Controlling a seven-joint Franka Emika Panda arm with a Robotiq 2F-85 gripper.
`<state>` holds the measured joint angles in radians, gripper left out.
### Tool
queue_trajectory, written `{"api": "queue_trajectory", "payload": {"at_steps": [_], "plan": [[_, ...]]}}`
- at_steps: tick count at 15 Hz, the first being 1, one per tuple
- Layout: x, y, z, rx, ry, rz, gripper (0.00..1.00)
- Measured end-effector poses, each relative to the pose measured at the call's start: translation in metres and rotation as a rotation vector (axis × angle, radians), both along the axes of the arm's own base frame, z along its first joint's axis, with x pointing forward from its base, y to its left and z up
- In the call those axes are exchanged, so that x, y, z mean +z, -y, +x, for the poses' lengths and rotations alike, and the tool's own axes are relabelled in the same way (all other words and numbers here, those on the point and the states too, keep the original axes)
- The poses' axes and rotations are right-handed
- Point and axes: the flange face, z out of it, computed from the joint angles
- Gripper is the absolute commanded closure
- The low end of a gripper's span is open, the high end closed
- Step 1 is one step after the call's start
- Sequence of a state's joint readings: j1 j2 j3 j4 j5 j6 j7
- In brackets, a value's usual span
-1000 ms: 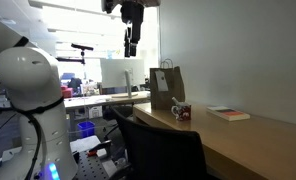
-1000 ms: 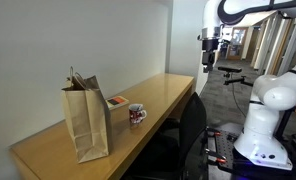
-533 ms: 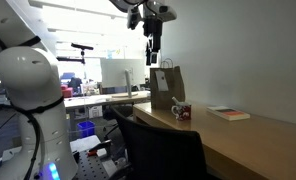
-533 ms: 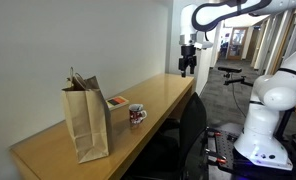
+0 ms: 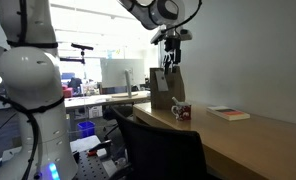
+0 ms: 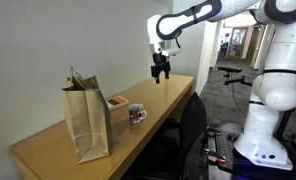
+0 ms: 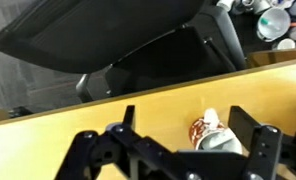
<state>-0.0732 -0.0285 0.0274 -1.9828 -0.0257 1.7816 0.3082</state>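
The mug stands below the robot's open gripper and toward the right in the wrist view, so the gripper will next move down and to that side, onto the mug's open top (image 6: 137, 106) (image 7: 222, 140).
My gripper (image 6: 161, 70) hangs open in the air well above the wooden desk (image 6: 168, 95), holding nothing. In the wrist view the gripper (image 7: 188, 125) looks straight down and its two dark fingers (image 7: 250, 125) frame a small red-and-white patterned mug (image 7: 210, 135) far below on the desk (image 7: 108, 120). The mug (image 6: 136, 114) stands between a brown paper bag (image 6: 86, 120) and the desk's front edge. In both exterior views the gripper (image 5: 171, 55) is above and beside the bag (image 5: 166, 88), with the mug (image 5: 180, 112) below it.
A flat red-and-white book (image 5: 228, 113) lies on the desk near the wall, also seen behind the mug (image 6: 117, 101). A black office chair (image 7: 108, 40) stands pushed against the desk's front edge (image 6: 193, 125). The white robot base (image 6: 263, 110) stands beyond it.
The arm has swung in from beyond the desk's end to above the desk, and has come lower. The gripper stays open.
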Motion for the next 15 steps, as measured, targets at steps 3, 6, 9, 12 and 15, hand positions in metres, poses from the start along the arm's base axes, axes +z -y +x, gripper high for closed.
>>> {"api": "queue_trajectory", "payload": {"at_steps": [3,6,9,12,15], "plan": [[-0.022,-0.011,0.039,-0.002,0.024,0.028,0.00],[-0.042,-0.012,0.069,-0.022,0.044,0.071,0.00],[-0.062,-0.014,0.089,-0.038,0.033,0.125,0.00],[-0.090,-0.017,0.103,-0.053,0.003,0.160,0.00],[-0.119,-0.020,0.113,-0.066,-0.032,0.186,0.00]]}}
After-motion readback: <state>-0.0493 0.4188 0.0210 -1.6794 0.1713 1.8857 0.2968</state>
